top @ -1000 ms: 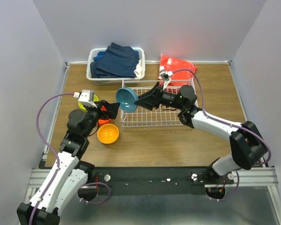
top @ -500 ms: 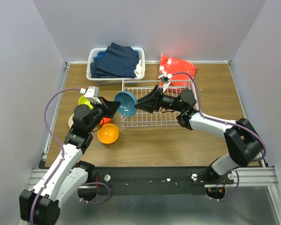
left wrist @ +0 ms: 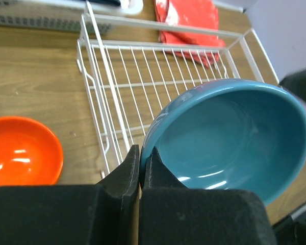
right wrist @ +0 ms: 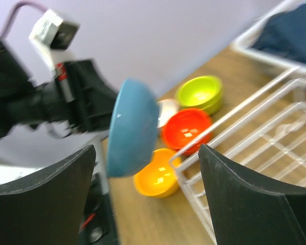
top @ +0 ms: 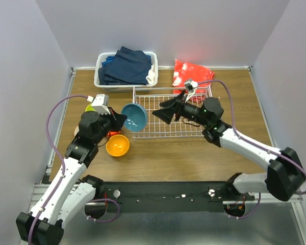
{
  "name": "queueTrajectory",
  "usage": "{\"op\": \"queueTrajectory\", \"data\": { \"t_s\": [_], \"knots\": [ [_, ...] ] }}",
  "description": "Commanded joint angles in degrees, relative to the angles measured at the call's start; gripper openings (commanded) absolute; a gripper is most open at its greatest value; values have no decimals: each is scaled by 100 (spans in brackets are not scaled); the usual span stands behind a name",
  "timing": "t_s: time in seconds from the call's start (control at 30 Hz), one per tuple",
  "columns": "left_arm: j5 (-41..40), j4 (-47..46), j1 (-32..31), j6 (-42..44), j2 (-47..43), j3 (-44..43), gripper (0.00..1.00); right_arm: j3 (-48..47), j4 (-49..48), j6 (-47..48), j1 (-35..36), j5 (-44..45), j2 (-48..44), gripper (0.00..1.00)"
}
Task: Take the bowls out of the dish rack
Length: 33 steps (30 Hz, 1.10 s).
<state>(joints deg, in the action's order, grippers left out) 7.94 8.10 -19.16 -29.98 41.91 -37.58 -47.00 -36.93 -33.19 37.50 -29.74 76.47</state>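
Observation:
The tabletop beside the yellow-orange bowl is bare, so my left gripper should next move back and down, set the teal bowl there, then release its teal rim.
The teal blue bowl [top: 134, 116] hangs tilted above the table just left of the dish rack [top: 189, 130], and my left gripper [top: 121, 120] is shut on its rim. In the left wrist view the jaws [left wrist: 141, 158] pinch the near rim of the teal bowl [left wrist: 229, 138]. My right gripper [top: 160, 112] stands open over the rack, apart from the bowl; its wrist view has the teal bowl [right wrist: 132, 127] ahead of the spread jaws [right wrist: 147, 153]. On the table lie a lime green bowl [right wrist: 200, 93], a red-orange bowl [right wrist: 186, 127] and a yellow-orange bowl [top: 117, 145]. No bowl shows in the rack.
A white tub of dark blue clothes [top: 125, 69] stands at the back left, just behind the rack. A red bag [top: 193, 71] lies behind the rack's right end. A whitish bowl [right wrist: 166, 109] sits in front of the lime green one, to the left of the red-orange one.
The right gripper let go of the teal bowl and drew back to the right over the rack. The left gripper closed on the bowl's rim and now carries it.

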Motion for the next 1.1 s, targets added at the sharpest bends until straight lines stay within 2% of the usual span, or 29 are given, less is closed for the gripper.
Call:
{"op": "queueTrajectory", "data": {
  "t_s": [0.0, 0.03, 0.27, 0.3, 0.4, 0.53, 0.83, 0.97, 1.07],
  "knots": [
    [-276, 1463, -404, 36, 150, -486, 0, 103, 1537, 1252, 3, 1960, -694, 91],
    [-346, 1623, -605, -8, 168, -513, 0, 191, 1609, 1306, 3, 2337, -799, 94],
    [-951, 3091, -1625, -605, 554, -881, 0, 621, 1812, 1561, 3, 3421, -1397, 98],
    [-1040, 3345, -1974, -815, 720, -908, 0, 657, 1838, 1596, 3, 3491, -1467, 98],
    [-1416, 3558, -2582, -1167, 1037, -839, 0, 780, 1873, 1640, 3, 3773, -1661, 99],
    [-1550, 3322, -3014, -1396, 1433, -584, 0, 833, 1926, 1710, 3, 3896, -1819, 98],
    [-2156, 2892, -3243, -1537, 2268, -162, 7, 982, 1926, 1746, 3, 4125, -2039, 99],
    [-2245, 2496, -3252, -1643, 2339, 171, 19, 965, 1979, 1763, 3, 4178, -2066, 99],
    [-2315, 2469, -3252, -1696, 2436, 234, 20, 939, 2058, 1798, 3, 4230, -2118, 99]
  ]
}}
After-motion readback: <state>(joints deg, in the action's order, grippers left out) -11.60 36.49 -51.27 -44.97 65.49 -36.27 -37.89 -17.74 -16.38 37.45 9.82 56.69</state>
